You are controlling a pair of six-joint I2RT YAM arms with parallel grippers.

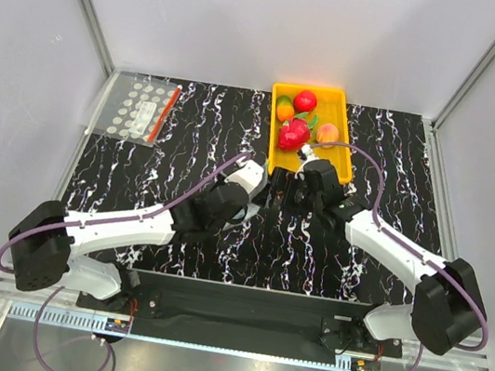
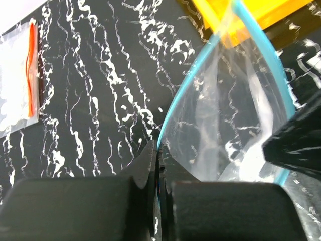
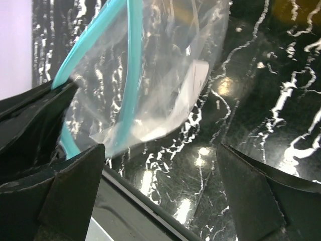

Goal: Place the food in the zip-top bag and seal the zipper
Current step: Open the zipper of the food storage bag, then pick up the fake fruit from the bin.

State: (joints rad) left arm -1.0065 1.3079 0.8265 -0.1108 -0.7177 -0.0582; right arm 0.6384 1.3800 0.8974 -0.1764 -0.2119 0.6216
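I will move my right gripper outward and to its right in the top view and lower it over the peach-orange fruit (image 1: pixel 328 133), because the bag is empty.
The food lies in the yellow tray (image 1: pixel 343 168): a red apple (image 1: pixel 305 101), an orange-and-green fruit (image 1: pixel 285 109), a peach-orange one (image 1: pixel 328 133) and another red piece (image 1: pixel 293 135). The clear zip-top bag (image 2: pixel 225 115) hangs just in front of the tray, empty, with its mouth gaping. My left gripper (image 2: pixel 159 150) is shut on its pale blue zipper (image 2: pixel 175 105). In the top view the left gripper (image 1: pixel 226 188) and right gripper (image 1: pixel 291 193) nearly meet. My right gripper (image 3: pixel 160 150) is open beside the bag (image 3: pixel 160 75), holding nothing, its left finger by the zipper (image 3: pixel 131 60).
A flat clear bag with white dots and a red strip (image 1: pixel 142 109) lies at the far left of the black marbled table (image 1: pixel 189 139); it also shows in the left wrist view (image 2: pixel 20 95). The tray's near edge (image 2: pixel 251 15) is right behind the pouch. Grey walls enclose the table.
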